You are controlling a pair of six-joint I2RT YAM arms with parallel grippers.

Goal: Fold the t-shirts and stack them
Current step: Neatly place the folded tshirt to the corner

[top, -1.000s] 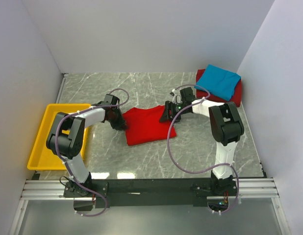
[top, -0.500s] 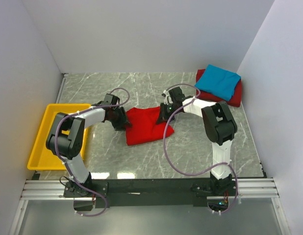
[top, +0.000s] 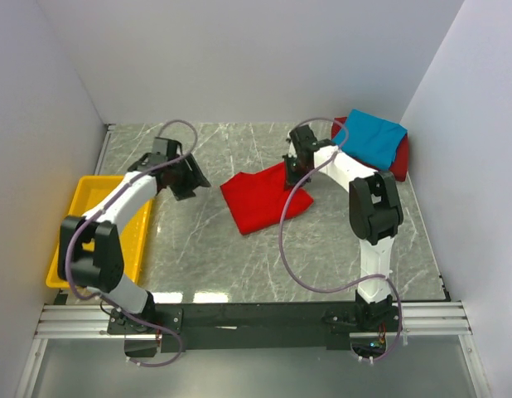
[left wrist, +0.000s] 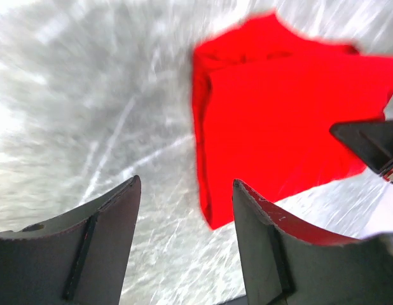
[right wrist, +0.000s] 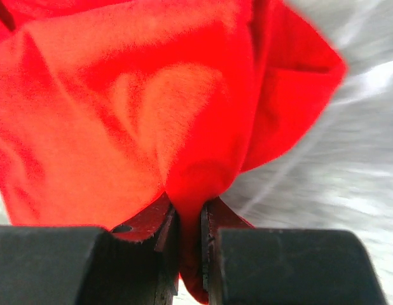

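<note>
I will next swing my right gripper up and over the turquoise-blue t-shirt [top: 369, 135] and release the red one, because the stack is to the gripper's right in the top view.
The bright red t-shirt [top: 264, 197] lies folded on the marble table, mid-centre, and shows in the left wrist view [left wrist: 279, 121]. My right gripper [top: 294, 170] is shut on its far right edge, a fold of red cloth [right wrist: 190, 210] pinched between the jaws. My left gripper [top: 192, 178] is open and empty, lifted to the left of the shirt, apart from it. The turquoise-blue t-shirt [top: 369, 135] lies folded on the darker red t-shirt [top: 398, 162] at the back right.
A yellow plastic tray [top: 65, 240] sits at the left edge under the left arm. White walls close the table on three sides. Purple cables loop off both arms.
My right gripper has dragged the bright red shirt right and toward the back. My left gripper has let go of the shirt's left edge and pulled back left and up.
</note>
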